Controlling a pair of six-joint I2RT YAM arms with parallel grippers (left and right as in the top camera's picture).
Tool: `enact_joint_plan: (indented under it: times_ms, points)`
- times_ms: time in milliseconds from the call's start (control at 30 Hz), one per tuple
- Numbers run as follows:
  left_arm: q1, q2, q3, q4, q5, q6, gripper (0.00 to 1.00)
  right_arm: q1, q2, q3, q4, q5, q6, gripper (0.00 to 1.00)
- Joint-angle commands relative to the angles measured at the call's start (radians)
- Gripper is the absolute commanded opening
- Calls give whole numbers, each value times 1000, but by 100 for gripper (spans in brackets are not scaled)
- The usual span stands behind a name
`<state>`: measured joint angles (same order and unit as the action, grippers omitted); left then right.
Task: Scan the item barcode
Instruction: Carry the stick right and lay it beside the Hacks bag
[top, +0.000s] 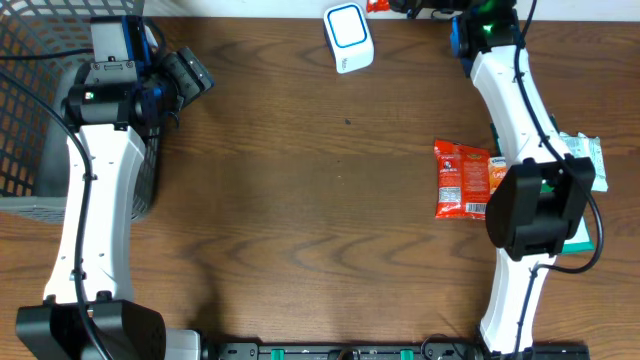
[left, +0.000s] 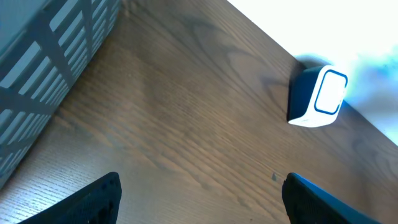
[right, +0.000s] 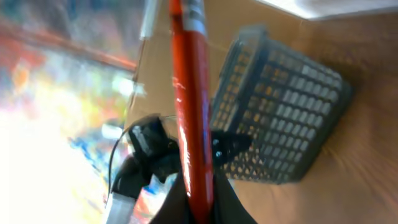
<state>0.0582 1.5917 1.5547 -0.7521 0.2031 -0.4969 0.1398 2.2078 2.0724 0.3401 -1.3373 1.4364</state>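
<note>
The robot's right gripper will next move back and down onto the red snack packet (top: 464, 178), which is below it toward the robot's base, and let go of the thin packet where other packets lie.
The white-and-blue barcode scanner (top: 348, 38) stands at the table's far edge, and the left wrist view shows the scanner (left: 317, 96) from its side. My right gripper (top: 408, 8) is raised at the top edge, just right of the scanner, shut on a thin red packet (top: 377, 6). In the right wrist view the red packet (right: 189, 106) stands edge-on, pinched in the right gripper (right: 199, 202). My left gripper (top: 190, 75) hovers by the basket, open and empty; the left gripper (left: 199, 186) has only bare wood between its fingers (left: 93, 199).
A grey wire basket (top: 40, 100) fills the left side, next to the left arm. A red snack packet (top: 462, 180) lies at the right, beside a white-green packet (top: 585, 160) and a teal item (top: 580, 235) partly under the right arm.
</note>
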Motion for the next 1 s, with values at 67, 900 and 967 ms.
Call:
enact_joint_plan:
  times_ms: [67,900,967]
  points:
    - [0,-4,5,0,-10,10,83,14,-146,6,-745,465,-620,1]
    - [0,-4,5,0,-10,10,83,17,-356,-407,-1704,1521,-1339,1]
    - [0,-4,5,0,-10,10,83,0,-356,-498,-1623,1560,-1341,1]
